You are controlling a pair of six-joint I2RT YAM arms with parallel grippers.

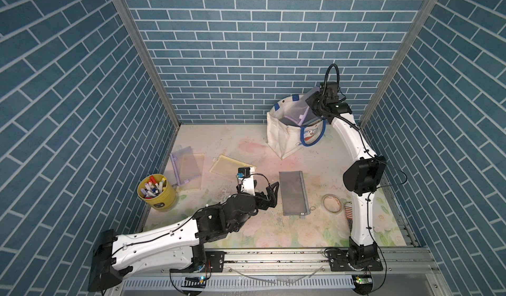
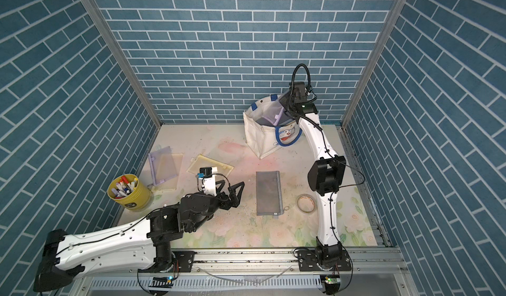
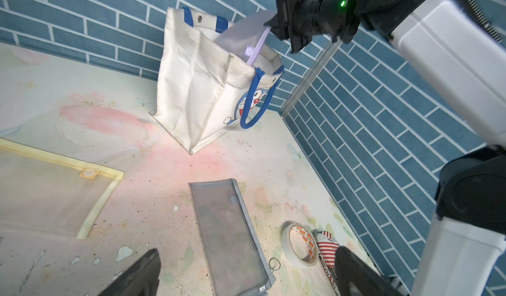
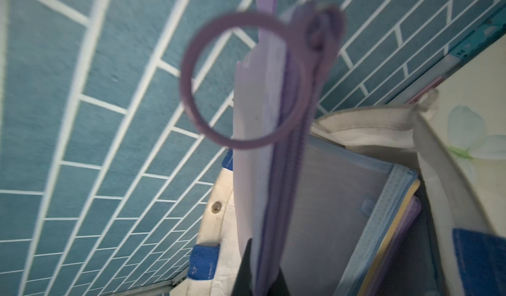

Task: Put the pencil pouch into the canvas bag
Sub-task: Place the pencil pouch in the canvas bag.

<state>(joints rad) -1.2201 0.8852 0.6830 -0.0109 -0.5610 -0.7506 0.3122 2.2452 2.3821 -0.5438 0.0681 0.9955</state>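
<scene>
I need to lower my right gripper into the canvas bag's opening [image 1: 295, 112] [image 4: 353, 195] below next and let go of the pouch's zipper edge there, as the purple pouch's lower end is already inside.
The cream canvas bag [image 1: 284, 136] [image 2: 260, 141] [image 3: 197, 89] with blue handles stands open at the back right. My right gripper [image 1: 310, 103] [image 2: 284, 100] [image 3: 273, 25] [image 4: 260, 267] is above its mouth, shut on the zipper edge of a purple pencil pouch [image 1: 297, 111] [image 2: 271, 111] [image 3: 243, 34] [image 4: 262, 144]. The pouch hangs slanted with its lower end inside the bag. Other pouches [image 4: 383, 199] lie in the bag. My left gripper [image 1: 265, 189] [image 2: 231, 186] [image 3: 249, 275] is open, well above the table, just left of a grey pouch [image 1: 294, 193] [image 2: 269, 193] [image 3: 230, 234].
A yellow pouch [image 1: 230, 167] [image 2: 210, 166] [image 3: 49, 199] and a purple pouch [image 1: 186, 166] [image 2: 164, 166] lie at the left. A yellow cup of markers [image 1: 157, 193] [image 2: 128, 193] stands near the left wall. A tape roll [image 1: 331, 203] [image 3: 299, 242] lies by the right arm.
</scene>
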